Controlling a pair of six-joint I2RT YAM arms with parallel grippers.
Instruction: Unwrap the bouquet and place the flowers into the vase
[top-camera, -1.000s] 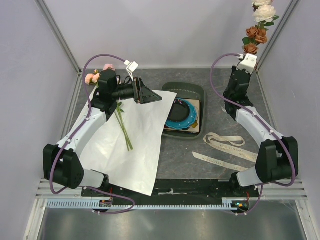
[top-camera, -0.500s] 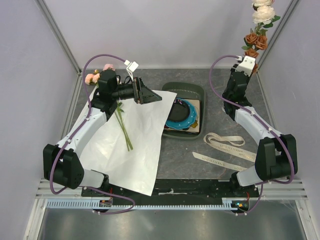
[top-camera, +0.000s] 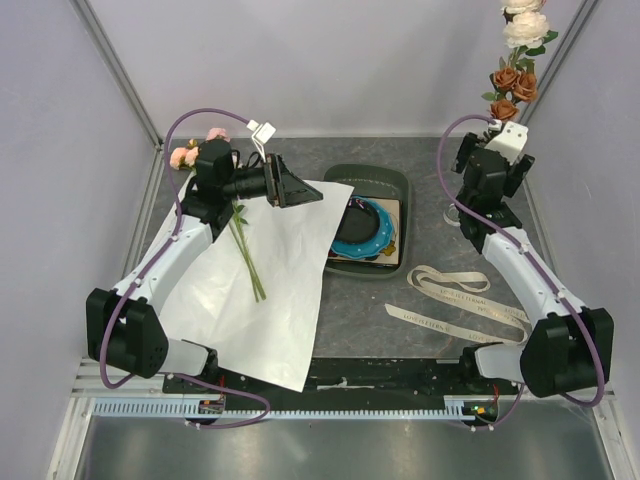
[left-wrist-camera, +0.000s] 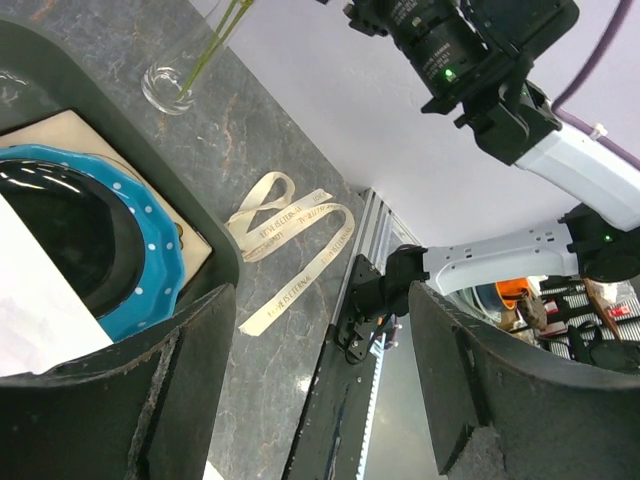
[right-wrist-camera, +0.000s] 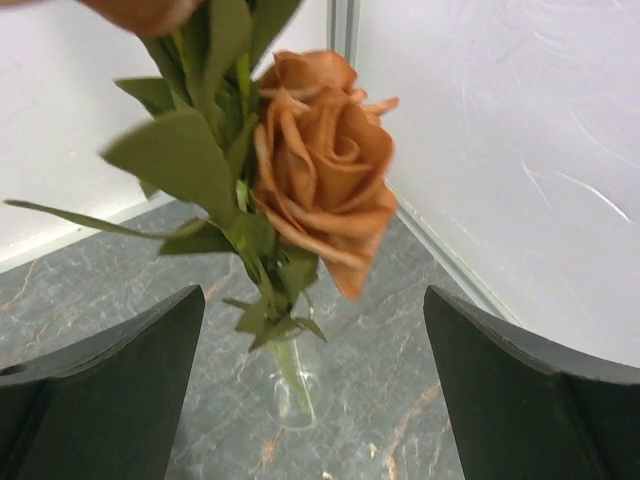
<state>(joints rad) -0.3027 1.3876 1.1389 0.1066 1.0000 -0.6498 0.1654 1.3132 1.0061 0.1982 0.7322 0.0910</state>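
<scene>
The green stems of flowers still lie on the paper. My left gripper needs to turn downward next, move left in the top view and lower onto them.
Peach and cream flowers (top-camera: 512, 80) stand upright in the clear vase (right-wrist-camera: 295, 385) at the back right; its base (top-camera: 453, 213) shows beside my right arm. In the right wrist view an orange rose (right-wrist-camera: 322, 170) hangs over the vase, and my right gripper (right-wrist-camera: 315, 395) is open around it, touching nothing. The white paper wrap (top-camera: 260, 300) lies unfolded flat on the left with a green stem (top-camera: 246, 252) on it. Pink blooms (top-camera: 190, 153) lie behind my left arm. My left gripper (top-camera: 293, 186) hovers open and empty over the paper's far edge.
A dark green tray (top-camera: 392, 180) holding a blue-rimmed black plate (top-camera: 362, 230) sits mid-table. The cream ribbon (top-camera: 460, 292) lies loose on the grey tabletop at the right front. Enclosure walls and metal frame posts stand close on both sides.
My right gripper has opened and let go of the flower stems, then drawn back slightly to the right. The flowers stay standing in the vase. The left arm has not moved.
</scene>
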